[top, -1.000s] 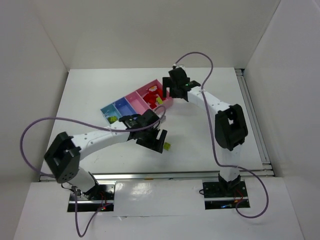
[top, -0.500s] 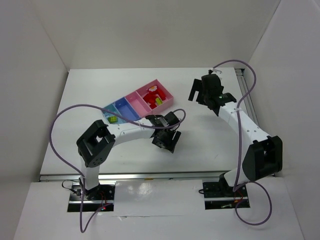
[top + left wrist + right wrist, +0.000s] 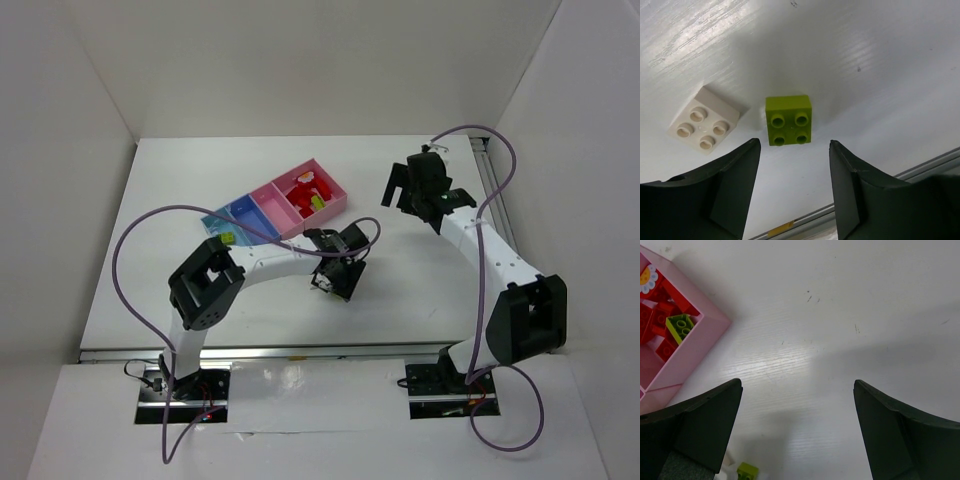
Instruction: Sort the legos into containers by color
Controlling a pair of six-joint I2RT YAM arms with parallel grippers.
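Observation:
I will lower my right gripper, left in the top view, into the pink tray onto the lime lego among red legos.
In the left wrist view a lime green lego [image 3: 788, 120] and a cream white lego [image 3: 704, 125] lie studs up on the white table. My left gripper [image 3: 794, 146] is open and empty, and the green lego lies just beyond its fingertips. From the top view that gripper [image 3: 337, 280] hides both bricks. The containers [image 3: 262, 210] stand in a row. The right pink tray [image 3: 700, 337] holds several red legos [image 3: 660, 315] and one lime lego [image 3: 680, 326]. My right gripper [image 3: 797, 385] is open and empty over bare table, right of the trays [image 3: 405, 185].
A lime lego [image 3: 227, 239] sits at the light blue tray end. The table's near edge with a metal rail [image 3: 920, 165] runs close behind the left gripper. White walls enclose the table on three sides.
My right gripper has left the pink tray and swung right over bare table. My left gripper has moved right, over the lime green lego near the front edge.

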